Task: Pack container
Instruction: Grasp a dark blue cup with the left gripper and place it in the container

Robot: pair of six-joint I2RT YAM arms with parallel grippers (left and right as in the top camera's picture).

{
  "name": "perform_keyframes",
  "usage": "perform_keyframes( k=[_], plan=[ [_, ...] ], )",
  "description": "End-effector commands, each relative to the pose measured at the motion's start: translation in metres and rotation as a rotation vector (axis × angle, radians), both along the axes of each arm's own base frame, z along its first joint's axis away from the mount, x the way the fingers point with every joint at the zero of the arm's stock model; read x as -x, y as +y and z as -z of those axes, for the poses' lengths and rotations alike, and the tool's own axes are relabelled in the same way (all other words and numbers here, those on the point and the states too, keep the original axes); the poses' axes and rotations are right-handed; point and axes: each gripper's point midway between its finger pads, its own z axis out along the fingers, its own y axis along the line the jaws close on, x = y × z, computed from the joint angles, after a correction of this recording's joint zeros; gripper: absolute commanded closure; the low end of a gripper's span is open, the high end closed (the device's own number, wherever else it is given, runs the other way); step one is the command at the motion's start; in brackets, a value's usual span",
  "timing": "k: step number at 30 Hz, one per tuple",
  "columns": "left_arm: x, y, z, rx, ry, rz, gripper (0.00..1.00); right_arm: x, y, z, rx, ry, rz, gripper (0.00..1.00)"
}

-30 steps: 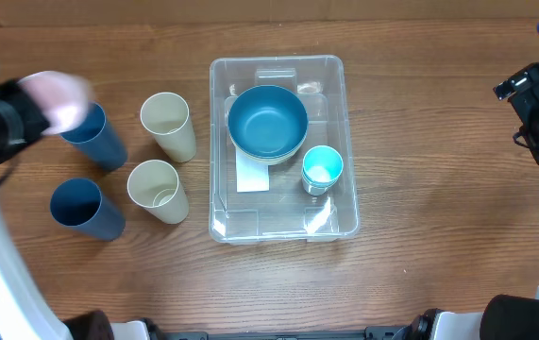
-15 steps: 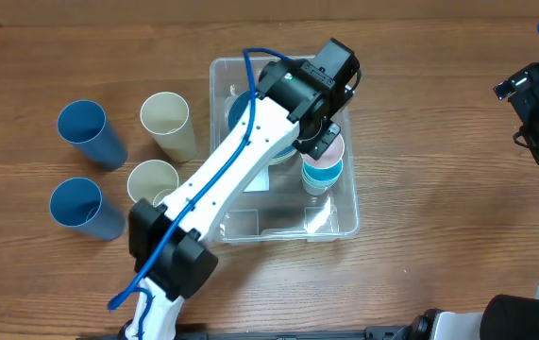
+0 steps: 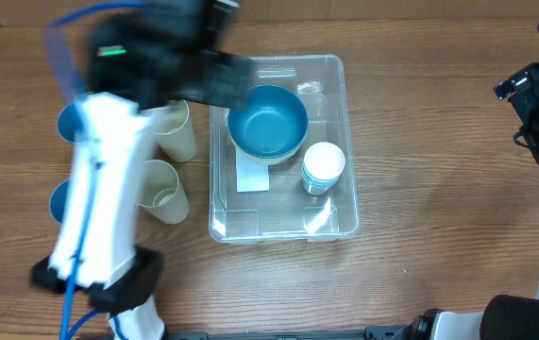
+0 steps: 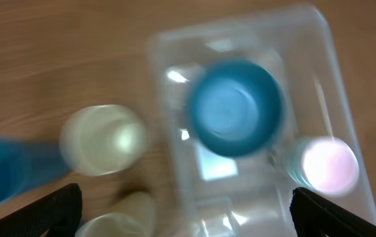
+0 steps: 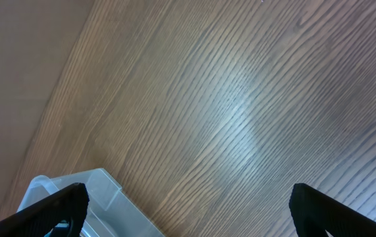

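I need to move my left gripper away from the bin next, past the cream cups and down onto the far blue cup's side, as the blue cups stand outside the bin.
The container (image 3: 348, 132) is a clear bin in the middle of the table. It holds a blue bowl (image 3: 267, 121) and a small cup with a white top (image 3: 324, 164). My left gripper (image 3: 222, 80) is a blur above the bin's far left corner, open and holding nothing. In the blurred left wrist view, the left gripper (image 4: 188, 217) hangs wide open above the container (image 4: 346, 112), the bowl (image 4: 235, 108) and the cup (image 4: 329, 164). My right gripper (image 3: 533, 113) hangs far off to the right, and the right gripper (image 5: 188, 210) is open over bare wood.
Two cream cups (image 3: 173, 130) (image 3: 159, 192) stand left of the bin. Two blue cups (image 3: 65, 123) (image 3: 58, 198) are half hidden behind my left arm. A corner of the bin (image 5: 89, 191) shows in the right wrist view.
My left arm has swung from over the bin's cup back to the left, and its gripper has opened. The cup in the bin now shows a white top instead of a teal inside.
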Motion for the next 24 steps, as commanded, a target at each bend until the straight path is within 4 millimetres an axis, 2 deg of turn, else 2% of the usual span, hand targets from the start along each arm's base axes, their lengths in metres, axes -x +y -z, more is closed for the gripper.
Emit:
perform_keyframes(
  k=[1,2,3,5,6,8,10,12,15,16,17,18,19,20,22,24],
  plan=[
    [0.009,0.124,-0.034,0.087,-0.08,-0.369,0.0,-0.003,0.002,-0.007,0.004,-0.022,-0.003,0.0],
    [0.016,0.174,-0.029,0.089,-0.066,-0.521,0.0,-0.003,0.002,-0.007,0.004,-0.022,-0.003,0.0],
    [0.023,0.205,-0.02,0.11,-0.033,-0.62,0.0,-0.003,0.002,-0.007,0.004,-0.022,-0.003,0.0],
    [0.032,0.248,0.021,0.167,0.101,-0.728,0.0,-0.003,0.002,-0.007,0.004,-0.022,-0.003,0.0],
    [0.036,0.259,0.042,0.169,0.171,-0.76,0.0,-0.003,0.002,-0.007,0.004,-0.022,-0.003,0.0],
    [0.036,0.272,0.078,0.178,0.275,-0.795,0.0,-0.003,0.002,-0.007,0.004,-0.022,-0.003,0.0],
    [0.024,0.276,0.127,0.209,0.37,-0.774,0.04,-0.003,0.002,-0.007,0.004,-0.022,-0.003,0.0],
    [0.005,0.268,0.164,0.278,0.42,-0.686,0.13,-0.003,0.002,-0.007,0.004,-0.022,-0.003,0.0],
    [0.002,0.274,0.202,0.251,0.516,-0.7,0.26,-0.003,0.002,-0.007,0.004,-0.022,-0.003,0.0],
    [-0.002,0.276,0.215,0.254,0.536,-0.699,0.34,-0.003,0.002,-0.007,0.004,-0.022,-0.003,0.0],
    [-0.006,0.278,0.225,0.255,0.547,-0.7,0.53,-0.003,0.002,-0.007,0.004,-0.022,-0.003,0.0],
    [-0.008,0.278,0.231,0.26,0.555,-0.699,0.82,-0.003,0.002,-0.007,0.004,-0.022,-0.003,0.0],
    [-0.009,0.279,0.233,0.262,0.554,-0.698,0.96,-0.003,0.002,-0.007,0.004,-0.022,-0.003,0.0],
    [-0.012,0.281,0.23,0.257,0.534,-0.699,0.96,-0.003,0.002,-0.007,0.004,-0.022,-0.004,0.0],
    [-0.012,0.288,0.21,0.215,0.488,-0.711,0.96,-0.003,0.002,-0.007,0.004,-0.022,-0.003,0.0],
    [-0.003,0.291,0.152,0.176,0.391,-0.752,0.96,-0.003,0.002,-0.007,0.004,-0.022,-0.003,0.0]
  ],
)
